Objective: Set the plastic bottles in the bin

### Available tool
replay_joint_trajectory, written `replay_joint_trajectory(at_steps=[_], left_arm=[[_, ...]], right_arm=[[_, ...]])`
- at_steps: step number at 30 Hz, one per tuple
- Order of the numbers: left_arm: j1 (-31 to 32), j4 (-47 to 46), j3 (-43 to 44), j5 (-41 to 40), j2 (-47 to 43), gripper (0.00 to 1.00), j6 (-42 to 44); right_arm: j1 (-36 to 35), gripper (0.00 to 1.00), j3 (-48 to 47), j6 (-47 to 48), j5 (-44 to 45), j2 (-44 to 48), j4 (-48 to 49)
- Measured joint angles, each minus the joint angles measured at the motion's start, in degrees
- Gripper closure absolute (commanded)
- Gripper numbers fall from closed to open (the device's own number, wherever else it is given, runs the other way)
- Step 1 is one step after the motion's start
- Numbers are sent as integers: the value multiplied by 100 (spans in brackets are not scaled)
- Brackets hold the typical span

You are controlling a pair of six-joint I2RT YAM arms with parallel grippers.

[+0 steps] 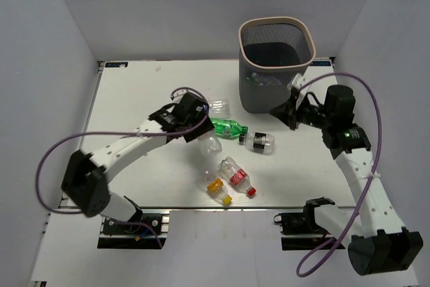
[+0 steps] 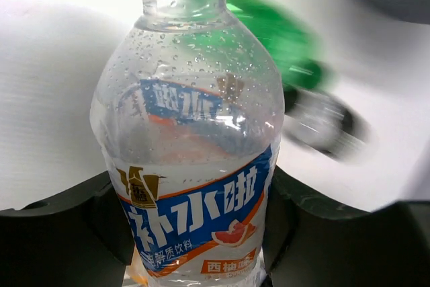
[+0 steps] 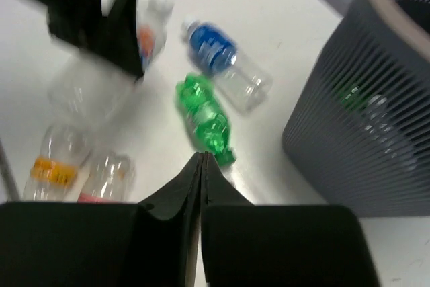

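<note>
The bin's rim is high, so I should lift my left gripper and swing it over the bin's opening [image 1: 274, 50], which is outward and to the gripper's right in the top view.
My left gripper [image 1: 199, 128] is shut on a clear bottle with a white-blue label [image 2: 195, 166] and holds it just above the table; the bottle [image 1: 210, 143] sticks out past the fingers. Loose on the table lie a blue-label bottle [image 1: 218, 106], a green bottle [image 1: 228, 126], a black-label bottle [image 1: 261, 141], a red-label bottle [image 1: 236, 174] and a yellow-orange-label bottle [image 1: 216, 187]. The bin [image 1: 275, 65] stands at the back right, with a green bottle [image 3: 349, 95] showing through its mesh. My right gripper [image 1: 279, 112] is shut and empty, hovering by the bin's front.
The bin's mesh wall [image 3: 363, 99] is close on the right of my right gripper [image 3: 203, 159]. The green bottle [image 3: 205, 115] and the blue-label bottle [image 3: 218, 55] lie just beyond its fingertips. White walls close in the table at the back and sides.
</note>
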State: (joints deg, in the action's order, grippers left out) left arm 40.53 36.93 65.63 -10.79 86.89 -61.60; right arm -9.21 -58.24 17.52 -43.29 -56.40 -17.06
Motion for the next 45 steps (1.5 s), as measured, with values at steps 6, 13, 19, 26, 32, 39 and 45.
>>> replay_joint_trajectory(at_steps=[6, 13, 19, 26, 32, 39, 45], left_arm=[[96, -627, 1034, 221, -981, 100, 911], [50, -2468, 3180, 343, 245, 100, 1941], [4, -3700, 5265, 577, 2240, 96, 2044], [35, -4308, 6951, 284, 4127, 15, 1902], [57, -4087, 7125, -149, 4627, 0, 2024], [17, -3460, 6999, -343, 4181, 0, 2900], [-28, -1834, 4336, -796, 1427, 0, 3484]], right_arm=[[20, 33, 1128, 1392, -103, 439, -905], [13, 33, 1803, 2175, 28, 258, -1272], [13, 32, 1956, 2369, 74, 280, -1266], [15, 29, 2234, 2361, 125, 592, -1263], [15, 19, 2503, 2170, 153, 944, -1097], [4, 16, 2706, 2636, 63, 553, -428], [-39, 16, 2319, 3390, 184, -1388, -24]])
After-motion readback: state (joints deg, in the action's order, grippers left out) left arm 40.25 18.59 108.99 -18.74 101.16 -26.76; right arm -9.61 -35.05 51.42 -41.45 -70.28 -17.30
